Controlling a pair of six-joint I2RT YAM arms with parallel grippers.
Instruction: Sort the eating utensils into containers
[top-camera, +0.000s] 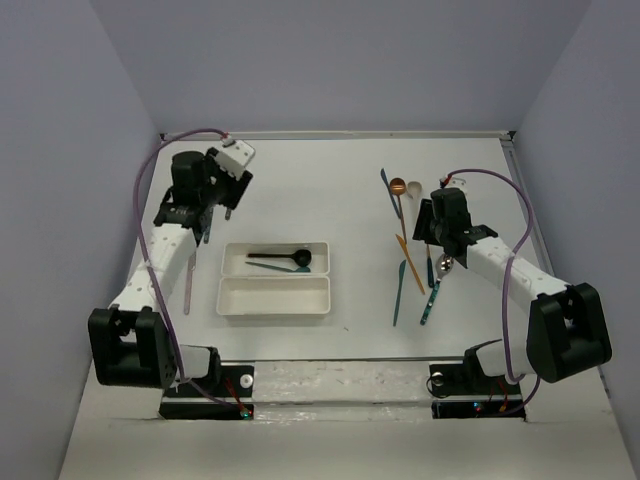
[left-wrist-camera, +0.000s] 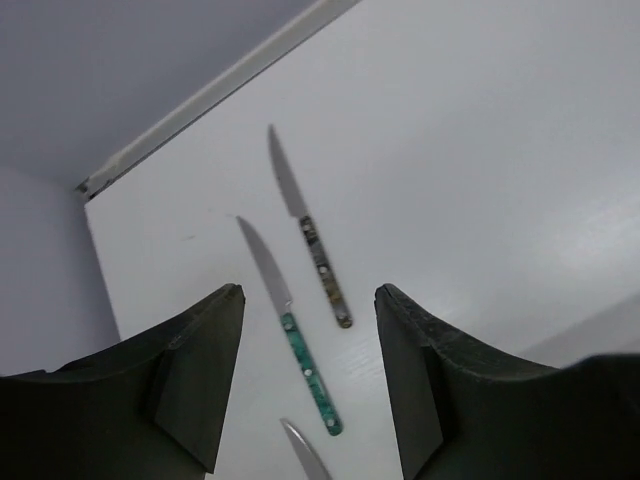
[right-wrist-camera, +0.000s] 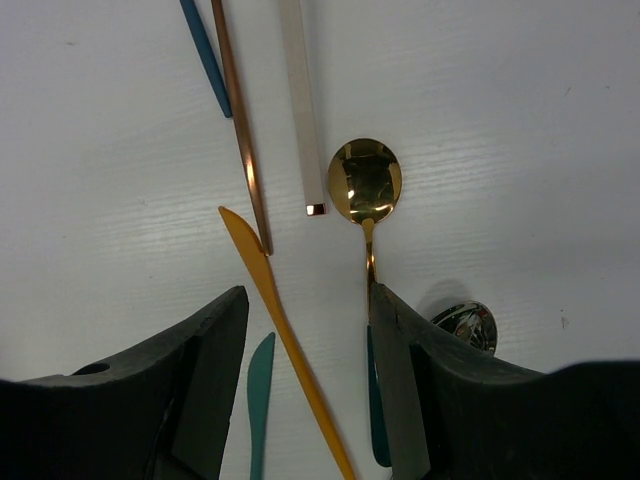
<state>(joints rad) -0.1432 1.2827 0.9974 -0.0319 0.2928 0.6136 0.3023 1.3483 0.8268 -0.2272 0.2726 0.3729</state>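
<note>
The left gripper shifts to the left in the overhead view next, turns along the teal-handled knife slanted below, and lowers onto its handle (left-wrist-camera: 311, 373).
Two white containers (top-camera: 274, 297) lie side by side mid-table; the far one (top-camera: 318, 248) holds a black spoon (top-camera: 285, 258). My left gripper (top-camera: 218, 200) (left-wrist-camera: 310, 292) hangs open and empty over a teal-handled knife (left-wrist-camera: 305, 365) and a dark-handled knife (left-wrist-camera: 318, 255); a third blade tip (left-wrist-camera: 305, 455) shows below. My right gripper (top-camera: 430, 232) (right-wrist-camera: 308, 292) is open above an orange knife (right-wrist-camera: 285, 340), with a gold spoon (right-wrist-camera: 365, 180) at its right finger. Around it lie a teal knife (right-wrist-camera: 260, 400), copper handle (right-wrist-camera: 240, 120), cream handle (right-wrist-camera: 300, 100), dark blue handle (right-wrist-camera: 205, 55) and silver spoon (right-wrist-camera: 465, 325).
The right-hand utensils form a loose cluster (top-camera: 405, 250) between the trays and the right arm. A pale slim utensil (top-camera: 188, 280) lies beside the left arm. Grey walls close in the table on the left, back and right.
</note>
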